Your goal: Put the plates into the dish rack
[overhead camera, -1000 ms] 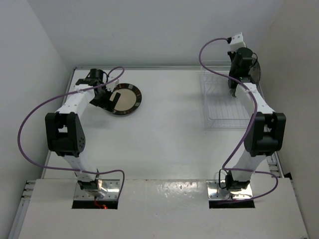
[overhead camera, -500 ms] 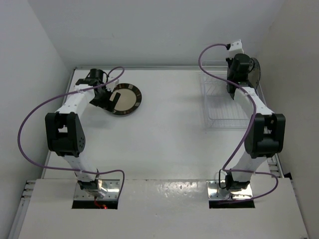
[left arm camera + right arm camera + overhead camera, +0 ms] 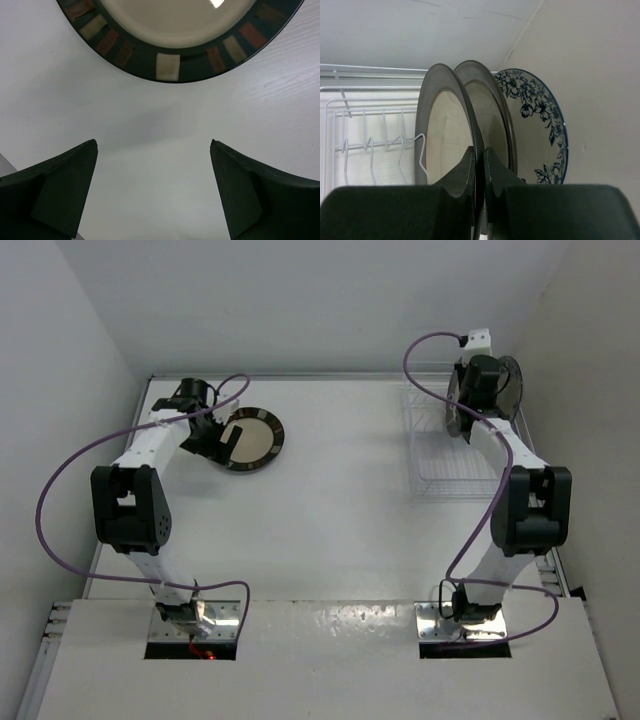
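My left gripper lowers and turns next until its open fingers straddle the plate's striped rim (image 3: pixel 168 67), since that rim runs crosswise below it, ahead of them.
My right gripper (image 3: pixel 479 151) is shut on the rim of an upright silvery-rimmed plate (image 3: pixel 445 135) at the dish rack (image 3: pixel 445 455). In the top view this plate (image 3: pixel 455 408) shows at a slant, partly hidden by the gripper. Right of it stand a second silvery-rimmed plate (image 3: pixel 495 117) and a blue floral plate (image 3: pixel 542 125), both upright. Whether the held plate rests between the tines (image 3: pixel 370 147) is hidden. My left gripper (image 3: pixel 152 144) hangs open just short of the dark brown striped-rim plate (image 3: pixel 167 67), which lies flat on the table at the back left (image 3: pixel 250 440). Nothing is between its fingers.
The rack sits at the back right, close to the right wall (image 3: pixel 590 390). Its wire rows (image 3: pixel 350 110) to the left of the held plate hold nothing. Purple cables (image 3: pixel 60 490) loop beside both arms.
The right wrist has turned and shifted slightly left over the rack with the plate in its grip. The left arm and the brown plate have not moved.
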You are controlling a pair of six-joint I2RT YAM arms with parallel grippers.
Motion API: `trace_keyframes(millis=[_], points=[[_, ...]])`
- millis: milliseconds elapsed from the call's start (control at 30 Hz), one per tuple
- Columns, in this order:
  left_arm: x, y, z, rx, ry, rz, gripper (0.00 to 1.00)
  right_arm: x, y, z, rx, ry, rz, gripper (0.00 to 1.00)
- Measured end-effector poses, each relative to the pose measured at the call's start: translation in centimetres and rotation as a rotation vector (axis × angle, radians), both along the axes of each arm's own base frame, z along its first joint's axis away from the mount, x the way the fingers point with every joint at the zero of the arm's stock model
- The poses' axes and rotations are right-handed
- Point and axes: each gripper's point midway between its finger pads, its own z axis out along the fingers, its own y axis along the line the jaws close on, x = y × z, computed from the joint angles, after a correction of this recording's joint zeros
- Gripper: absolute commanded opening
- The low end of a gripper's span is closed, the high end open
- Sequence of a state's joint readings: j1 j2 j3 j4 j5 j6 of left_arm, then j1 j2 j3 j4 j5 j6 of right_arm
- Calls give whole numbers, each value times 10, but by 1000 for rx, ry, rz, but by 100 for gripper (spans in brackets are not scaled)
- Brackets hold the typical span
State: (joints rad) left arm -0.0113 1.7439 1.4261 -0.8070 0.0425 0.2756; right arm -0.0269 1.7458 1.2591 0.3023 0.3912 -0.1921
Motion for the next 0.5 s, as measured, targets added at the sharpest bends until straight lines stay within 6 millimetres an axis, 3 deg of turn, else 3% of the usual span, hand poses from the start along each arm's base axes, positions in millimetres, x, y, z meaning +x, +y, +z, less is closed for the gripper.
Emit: trace_keyframes(millis=[233, 367, 400, 500], points=[[4, -15, -18, -83, 47, -7, 100, 9, 4, -15, -4, 28, 64, 6], [11, -22, -31, -126, 74, 3, 100, 15, 7, -16, -14, 26, 108, 32], [12, -23, -33, -132, 76, 6, 100, 16, 8, -16, -16, 24, 117, 44], [14, -25, -35, -148, 80, 24, 100, 18, 12, -17, -17, 26, 136, 67]])
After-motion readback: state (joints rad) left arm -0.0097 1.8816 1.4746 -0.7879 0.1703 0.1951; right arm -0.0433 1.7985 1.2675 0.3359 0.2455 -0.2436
